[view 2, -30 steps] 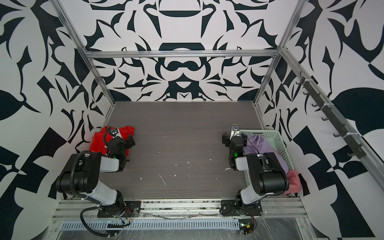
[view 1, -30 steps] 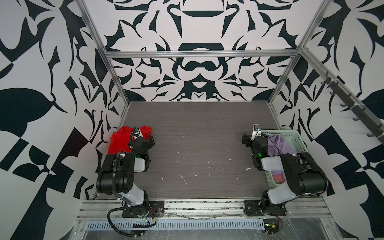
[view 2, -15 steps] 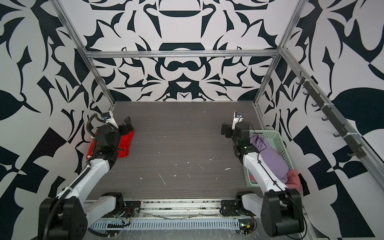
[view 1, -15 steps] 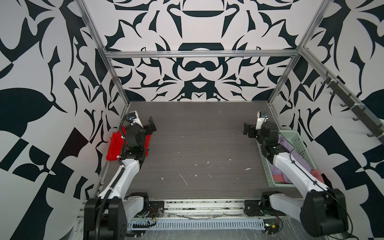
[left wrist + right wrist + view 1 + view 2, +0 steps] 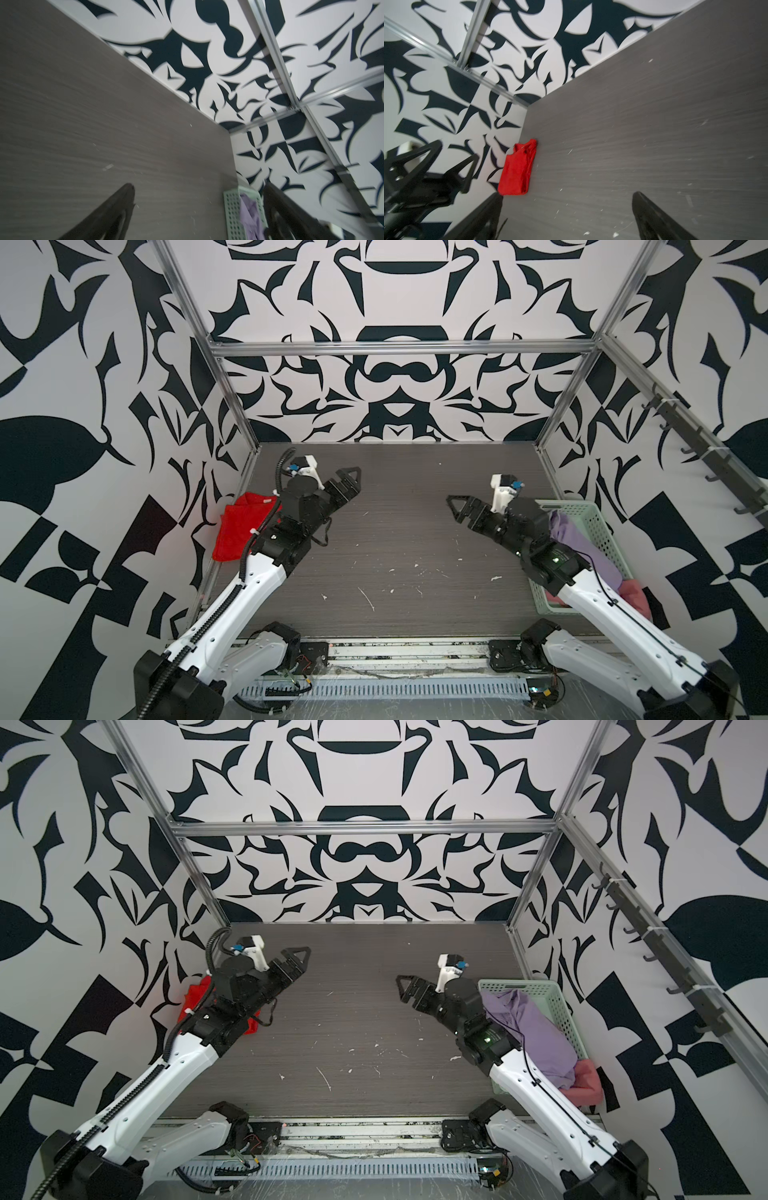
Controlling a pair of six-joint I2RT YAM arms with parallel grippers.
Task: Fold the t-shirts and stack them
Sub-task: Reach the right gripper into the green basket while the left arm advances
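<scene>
The lilac t-shirt is on top in the basket, so I will next swing my right gripper over it, point the fingertips down and lower them onto the shirt's far part (image 5: 521, 1011).
A folded bright red t-shirt (image 5: 239, 533) (image 5: 195, 998) (image 5: 517, 168) lies against the left wall, partly hidden behind my left arm. A lilac t-shirt (image 5: 582, 539) (image 5: 536, 1027) (image 5: 249, 212) lies crumpled in the pale green basket (image 5: 582, 510) at the right. A salmon pink t-shirt (image 5: 633, 593) (image 5: 584, 1081) hangs over the basket's near end. My left gripper (image 5: 353, 479) (image 5: 301, 957) (image 5: 198, 187) hovers open and empty above the table, beyond the red shirt. My right gripper (image 5: 455, 506) (image 5: 403, 986) (image 5: 566, 195) hovers open and empty left of the basket.
The dark wood-grain table (image 5: 395, 539) carries small white flecks. Patterned walls with metal frame rails (image 5: 399, 348) enclose it on three sides. A rail of hooks (image 5: 681, 439) runs along the right wall. Both arm bases sit at the front edge.
Both arms have risen from a folded pose near the front and stretched out over the table. Both grippers stayed open.
</scene>
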